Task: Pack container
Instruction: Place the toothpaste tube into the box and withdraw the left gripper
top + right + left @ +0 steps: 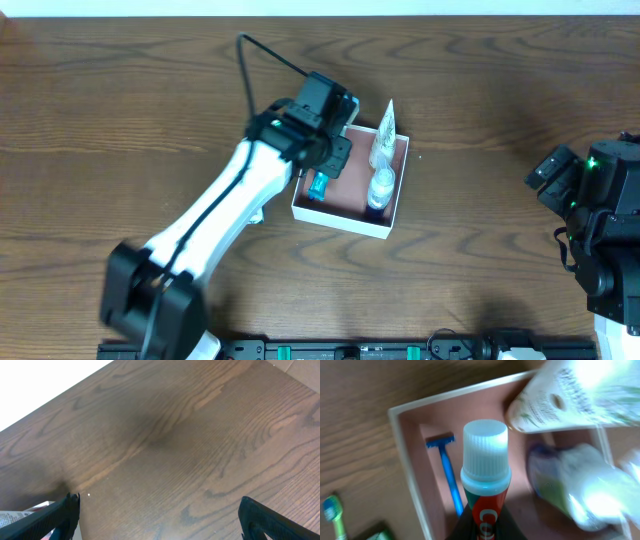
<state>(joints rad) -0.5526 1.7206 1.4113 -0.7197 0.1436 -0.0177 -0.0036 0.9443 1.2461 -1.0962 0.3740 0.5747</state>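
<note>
The bare bottom of the box shows between the blue razor (447, 475) and the clear bottle (570, 485). My left gripper lowers the red toothpaste tube there next, then releases it.
The container (340, 222) is a shallow square box with white walls and a reddish-brown inside, at the table's middle. My left gripper (325, 165) hangs over its left half and is shut on a red toothpaste tube (485, 475) with a white ribbed cap, held cap-first above the box floor. In the left wrist view the box wall (410, 475) runs along the left. Inside lie a blue razor (447, 475), a white tube (560, 400) and a clear bottle (570, 485). My right gripper (160, 515) is open and empty over bare wood at the far right.
A green and blue toothbrush (332, 512) and a small green packet (375, 532) lie on the table just outside the box's left wall. The white tube (385, 125) sticks out over the box's far wall. The right arm (600, 200) stands at the table's right edge.
</note>
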